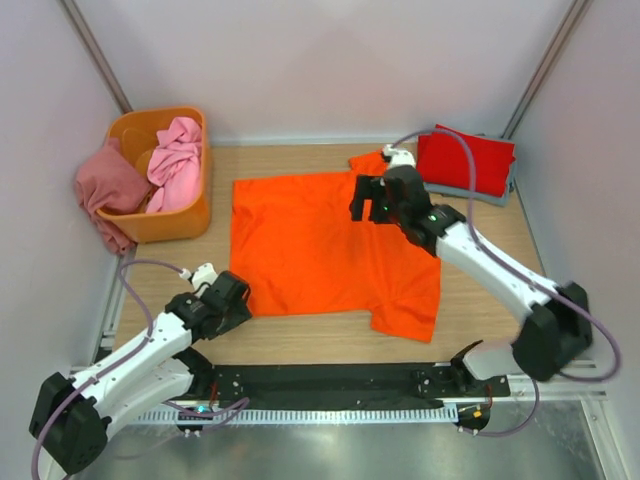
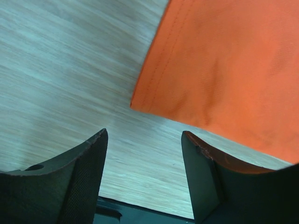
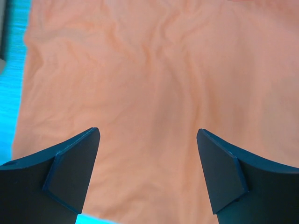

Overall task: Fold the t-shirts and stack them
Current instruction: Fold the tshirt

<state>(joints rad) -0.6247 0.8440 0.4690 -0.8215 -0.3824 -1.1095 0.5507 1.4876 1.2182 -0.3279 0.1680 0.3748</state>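
The near sleeve's hem (image 1: 421, 337) sticks out toward the bar beside bare wood. My right gripper needs to move back and down from the shirt's far part onto that hem next.
The bright orange t-shirt (image 1: 320, 245) lies spread flat on the wooden table; it also shows in the left wrist view (image 2: 233, 65) and fills the right wrist view (image 3: 154, 84). My left gripper (image 1: 238, 292) (image 2: 145, 140) is open and empty, low over bare wood just beside the shirt's near left corner. My right gripper (image 1: 366, 202) (image 3: 148, 135) is open and empty above the shirt's far right part. A folded red t-shirt (image 1: 466, 160) lies on a folded grey-blue one (image 1: 470, 194) at the far right. A light pink shirt (image 1: 177, 162) and a dusty rose shirt (image 1: 108, 185) sit in and over the tub.
The rigid orange plastic tub (image 1: 175, 222) stands at the far left. White walls enclose the table on three sides. A black rail (image 1: 330, 380) runs along the near edge by the arm bases.
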